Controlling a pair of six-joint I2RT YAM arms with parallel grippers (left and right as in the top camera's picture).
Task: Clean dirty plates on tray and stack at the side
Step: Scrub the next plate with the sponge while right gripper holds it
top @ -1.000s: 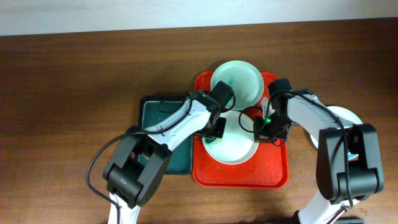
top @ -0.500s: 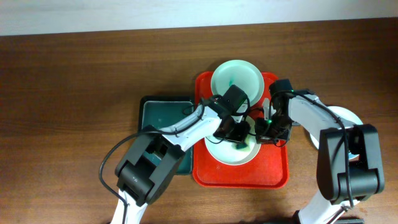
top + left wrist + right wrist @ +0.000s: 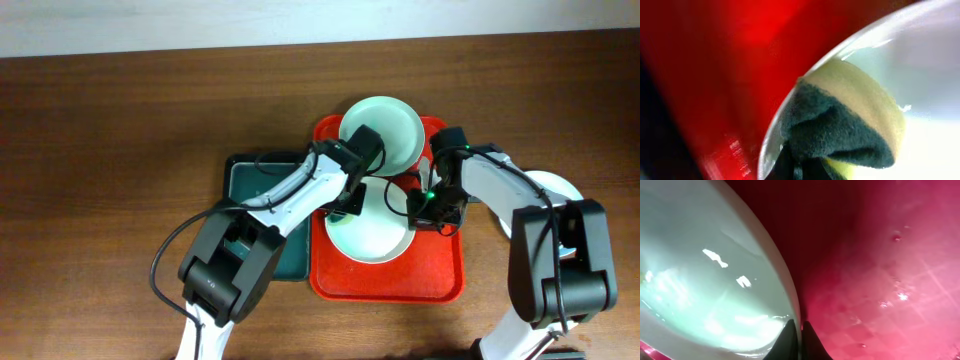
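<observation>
The left gripper rises next, carries the sponge over the dark green tray, which lies to its left in the overhead view, and lowers to release.
The red tray (image 3: 440, 272) holds a mint green plate (image 3: 385, 135) at the back, with a small green smear, and a pale whitish plate (image 3: 375, 242) at the front. My left gripper (image 3: 348, 208) is shut on a yellow and dark green sponge (image 3: 850, 125), which presses on the front plate's left rim (image 3: 920, 65). My right gripper (image 3: 422, 207) is shut on the right rim of the same plate (image 3: 705, 280), its jaws (image 3: 800, 332) pinching the edge just above the tray (image 3: 880, 280). A third pale plate (image 3: 556, 184) lies on the table right of the tray, partly hidden by the right arm.
A smaller dark green tray (image 3: 262, 175) lies against the red tray's left side, under the left arm. Brown wooden table (image 3: 120, 150) extends to the left and back. Both arms cross over the red tray.
The left gripper with the sponge swept right across the front plate to its middle, then back to the left rim. The right gripper has held the plate's right rim throughout.
</observation>
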